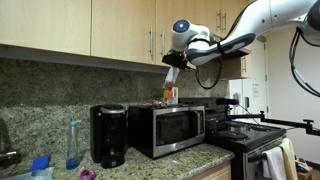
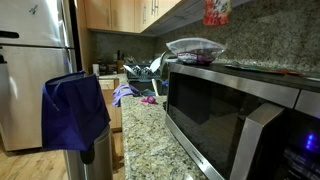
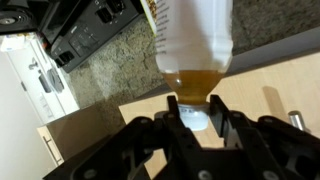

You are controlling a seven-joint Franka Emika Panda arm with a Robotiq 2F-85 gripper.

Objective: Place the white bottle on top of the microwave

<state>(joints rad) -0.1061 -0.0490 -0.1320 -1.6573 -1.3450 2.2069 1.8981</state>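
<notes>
My gripper needs to go down and set the bottle's base on the microwave top (image 2: 242, 67) beside the clear plastic bag of food, then let go of it. The bottle is still hanging clear above the microwave top.
My gripper (image 1: 177, 61) hangs from the arm that reaches in from the upper right, and it is shut on the white cap end of the white bottle (image 1: 170, 94). The bottle hangs upright above the top of the silver microwave (image 1: 165, 128). In the wrist view the fingers (image 3: 195, 108) clamp the cap, and the bottle's pale body (image 3: 190, 35) shows amber liquid near the neck. In an exterior view only the bottle's red-labelled lower part (image 2: 216, 10) shows, clear above the microwave's top (image 2: 235, 80); the gripper is out of that view.
A black coffee maker (image 1: 108, 135) and a clear bluish bottle (image 1: 73, 143) stand beside the microwave. A stove (image 1: 245, 135) is on its other side. Wooden cabinets (image 1: 90, 25) hang above. A clear plastic bag of food (image 2: 195, 47) is near the microwave top's far end. A blue bag (image 2: 75, 110) hangs by the refrigerator (image 2: 30, 70).
</notes>
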